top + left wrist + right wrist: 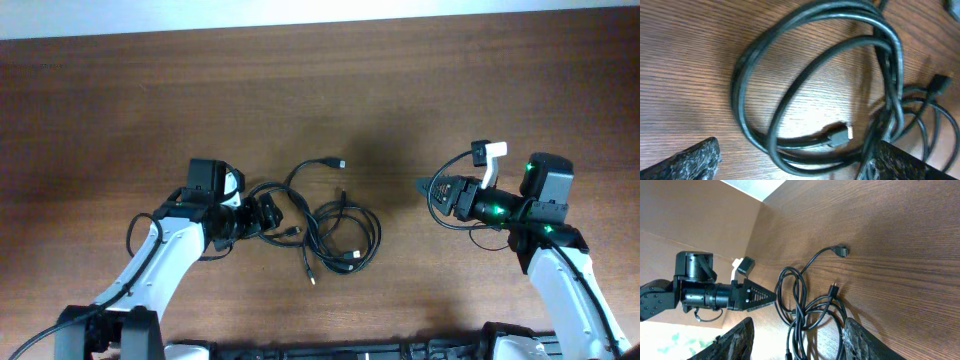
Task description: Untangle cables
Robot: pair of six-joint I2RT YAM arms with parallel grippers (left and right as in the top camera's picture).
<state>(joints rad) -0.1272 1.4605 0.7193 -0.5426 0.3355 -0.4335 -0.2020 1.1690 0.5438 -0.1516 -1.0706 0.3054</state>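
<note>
The loop's bundled strands are several cords running together, so my left gripper needs to move outward and across onto them next, to its right in the overhead view.
The cables (340,230) are several thin black cords lying in a tangled pile of loops at the table's middle, with one plug end (341,163) trailing toward the back. My left gripper (272,215) is at the pile's left edge. In the left wrist view its jaws (797,146) are open, low over the cable loops (815,75), with a plug (840,135) between the fingers. My right gripper (425,186) is open and empty, hovering to the right of the pile. The right wrist view looks past its jaws (799,322) to the cables (805,305) beyond.
The brown wooden table (320,90) stretches around the pile. The left arm (705,295) shows in the right wrist view behind the cables. Thicker arm wires loop by each wrist (135,235).
</note>
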